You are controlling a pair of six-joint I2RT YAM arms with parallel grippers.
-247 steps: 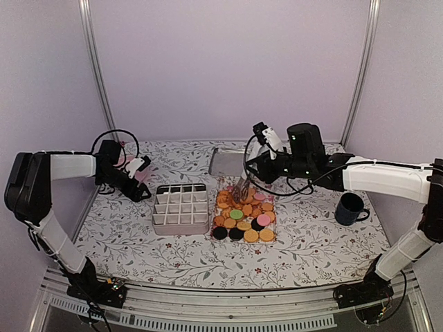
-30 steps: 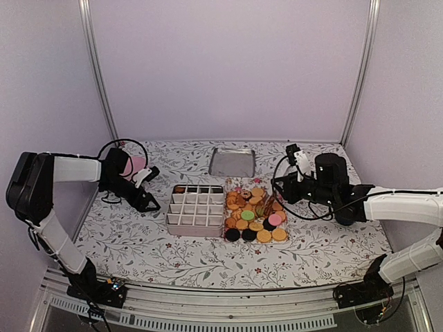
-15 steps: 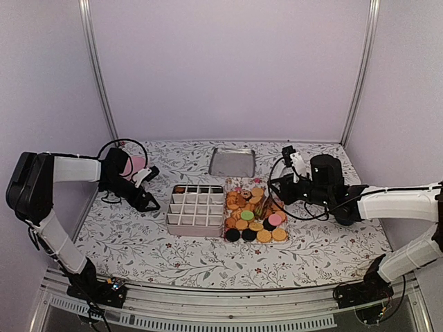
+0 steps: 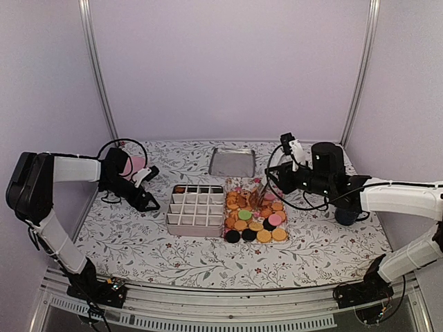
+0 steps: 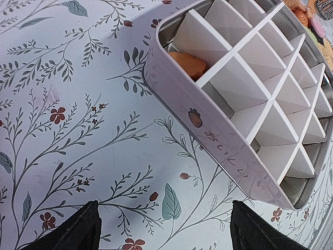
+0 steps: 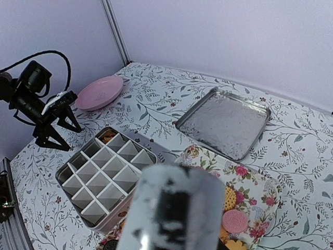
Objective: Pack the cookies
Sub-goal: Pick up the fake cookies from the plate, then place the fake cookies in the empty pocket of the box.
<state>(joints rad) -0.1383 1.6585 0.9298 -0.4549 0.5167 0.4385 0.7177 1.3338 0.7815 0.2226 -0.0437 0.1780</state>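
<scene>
Next, my right gripper lifts, crosses to the box (image 4: 194,207), then lowers the tongs over the empty cell beside the far corner cell with a cookie (image 5: 187,62).
The cookies (image 4: 252,216), mostly golden-orange with a few black, pink and one green, lie on a floral tray (image 4: 239,182). A white divided box (image 4: 194,207) stands to its left and holds one orange cookie (image 5: 187,62) in its far-left corner cell. My right gripper (image 4: 268,181) is shut on metal tongs (image 6: 171,208), which fill the right wrist view as a blur; their tips hang over the far part of the cookies. My left gripper (image 5: 164,234) is open and empty, low over the cloth just left of the box (image 5: 234,94).
A pink plate (image 4: 135,166) sits at the far left behind the left gripper. A bare silver tray (image 4: 232,161) lies behind the box and cookies. A dark mug (image 4: 344,216) stands at the right, partly behind my right arm. The table has a floral cloth.
My right gripper has moved a little to the right, keeping the tongs over the cookies. The left arm has also moved a little to the right. Since the oldest frame, the box and tray have shifted right.
</scene>
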